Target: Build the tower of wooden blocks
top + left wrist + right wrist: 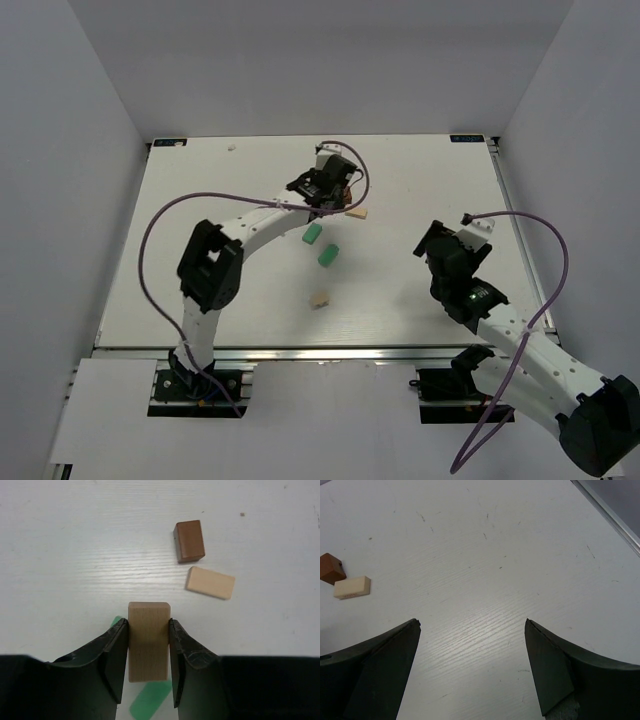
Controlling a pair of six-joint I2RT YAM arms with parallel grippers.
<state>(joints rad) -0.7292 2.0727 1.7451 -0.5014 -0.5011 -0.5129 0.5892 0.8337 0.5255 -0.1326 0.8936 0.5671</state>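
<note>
My left gripper moves to the left in the top view, back and down onto the table beside the green oblongs next, since the table there is bare.
No wood block tower shows; the blocks lie singly on the white table. My left gripper is shut on a light tan block, held upright between its black fingers. Under it lies a mint-green oblong. Beyond it sit a dark brown block and a flat tan block. From above, the left gripper is at the far middle, beside the tan block and two green oblongs. My right gripper is open over bare table.
Another tan block lies alone nearer the front edge. The right gripper hovers at the right side, apart from all blocks. Grey walls close the table on three sides. A purple cable loops off each arm.
</note>
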